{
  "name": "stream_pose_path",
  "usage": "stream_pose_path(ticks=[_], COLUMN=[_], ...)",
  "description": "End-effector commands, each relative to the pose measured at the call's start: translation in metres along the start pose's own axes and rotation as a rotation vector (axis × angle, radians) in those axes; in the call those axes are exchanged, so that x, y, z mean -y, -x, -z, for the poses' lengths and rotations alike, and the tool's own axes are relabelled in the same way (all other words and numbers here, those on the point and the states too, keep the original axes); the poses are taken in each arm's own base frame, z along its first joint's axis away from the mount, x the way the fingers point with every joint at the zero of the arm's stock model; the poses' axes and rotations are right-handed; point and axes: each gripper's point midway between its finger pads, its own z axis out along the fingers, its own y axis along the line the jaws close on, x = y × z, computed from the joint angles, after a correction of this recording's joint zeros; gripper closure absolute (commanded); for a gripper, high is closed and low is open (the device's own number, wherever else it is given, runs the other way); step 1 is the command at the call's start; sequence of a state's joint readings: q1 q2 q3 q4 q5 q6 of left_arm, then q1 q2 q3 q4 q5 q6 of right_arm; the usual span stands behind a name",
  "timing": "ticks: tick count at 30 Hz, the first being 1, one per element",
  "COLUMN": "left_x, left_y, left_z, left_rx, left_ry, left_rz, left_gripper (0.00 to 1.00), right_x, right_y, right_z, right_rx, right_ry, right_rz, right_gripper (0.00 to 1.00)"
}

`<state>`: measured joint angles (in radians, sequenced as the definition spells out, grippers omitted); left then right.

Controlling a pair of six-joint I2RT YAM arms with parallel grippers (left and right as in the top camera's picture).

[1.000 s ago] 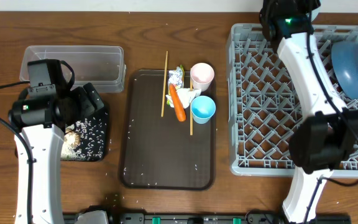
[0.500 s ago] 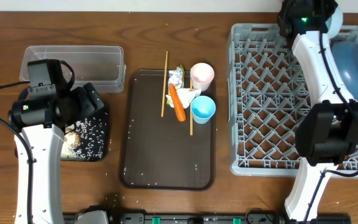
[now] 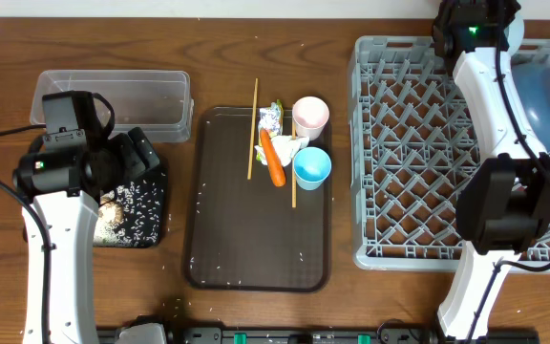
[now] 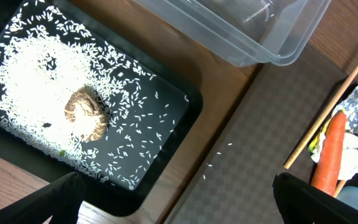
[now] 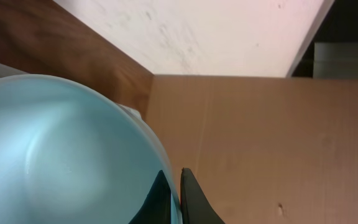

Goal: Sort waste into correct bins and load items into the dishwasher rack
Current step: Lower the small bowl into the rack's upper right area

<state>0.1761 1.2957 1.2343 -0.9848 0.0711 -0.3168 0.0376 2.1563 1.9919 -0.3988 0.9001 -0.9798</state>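
Observation:
The still-raised small bowl in my right gripper goes down into the rack's far end [image 3: 517, 54] below it next, beside the large blue bowl. Then the gripper releases the small bowl's rim.
My right gripper [image 5: 178, 177] is shut on the rim of the small light-blue bowl [image 5: 55, 149] and holds it over the far right corner of the grey dishwasher rack [image 3: 418, 172]. The large blue bowl [image 3: 547, 96] lies in the rack's right side. My left gripper [image 4: 173, 193] is open and empty between the black tray [image 4: 166, 146] and the brown serving tray [image 3: 256, 229]. The black tray holds rice [image 4: 23, 81] and a brownish scrap [image 4: 86, 115]. On the serving tray lie the carrot [image 3: 272, 158], wrapper [image 3: 271, 118], tissue [image 3: 289, 146], pink cup [image 3: 310, 115], light-blue cup [image 3: 311, 166] and chopsticks [image 3: 253, 129].
The clear tub [image 3: 113, 100] stands at the back left, behind the black tray. A few rice grains lie scattered on the serving tray and the wooden table [image 3: 179, 48]. A cardboard surface and a white wall show behind the bowl in the right wrist view.
My right arm has swung right and down along the rack's far edge with the small bowl. The left arm has not moved.

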Motion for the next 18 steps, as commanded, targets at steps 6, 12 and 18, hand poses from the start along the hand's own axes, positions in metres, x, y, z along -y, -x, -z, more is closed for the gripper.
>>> stream_pose_path(ticks=[6, 12, 18], left_x=[-0.002, -0.002, -0.002], left_y=[0.005, 0.005, 0.005], left_z=[0.006, 0.006, 0.006], left_rx=[0.024, 0.024, 0.024], left_ry=[0.006, 0.006, 0.006], left_rz=[-0.005, -0.005, -0.005], left_gripper=[0.02, 0.02, 0.02], right_x=[-0.002, -0.007, -0.026], right_y=[0.003, -0.011, -0.032], right_z=[-0.005, 0.004, 0.008], right_rx=[0.025, -0.068, -0.143], right_ry=[0.013, 0.001, 0.066], right_rz=[0.02, 0.101, 0.222], right_gripper=[0.99, 0.99, 0.99])
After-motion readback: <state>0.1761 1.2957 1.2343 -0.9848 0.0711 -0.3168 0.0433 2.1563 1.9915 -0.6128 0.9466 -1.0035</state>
